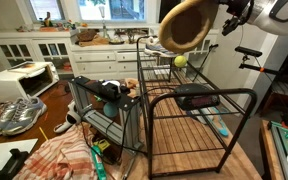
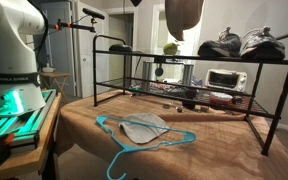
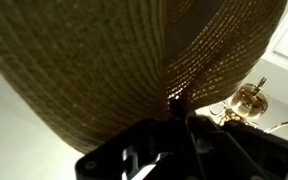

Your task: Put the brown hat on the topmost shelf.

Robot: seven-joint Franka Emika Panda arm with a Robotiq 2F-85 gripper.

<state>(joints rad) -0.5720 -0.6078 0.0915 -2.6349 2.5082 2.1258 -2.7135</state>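
Note:
The hat hangs steeply in the air above the topmost shelf. My gripper will next go down and tilt to release it flatter over the green ball [image 1: 180,61] there.
The brown hat [image 1: 184,25] is a woven straw hat that hangs high in the air, above the tall black wire rack. Its lower part shows at the top edge of an exterior view [image 2: 184,12]. My gripper [image 1: 224,20] is shut on its brim at the right. In the wrist view the hat [image 3: 94,60] fills the frame and my dark fingers [image 3: 174,110] meet on its edge. The topmost shelf [image 1: 212,76] lies below the hat. It carries a green ball [image 1: 180,61] and shoes [image 2: 244,42] and also shows in an exterior view [image 2: 124,49].
A shorter grey metal frame [image 1: 99,100] with clutter stands beside the tall rack. Sneakers [image 1: 19,115] and a patterned cloth [image 1: 59,155] lie in front. A blue hanger with a grey cap [image 2: 144,128] lies on the brown table. A toaster oven [image 1: 19,80] is nearby.

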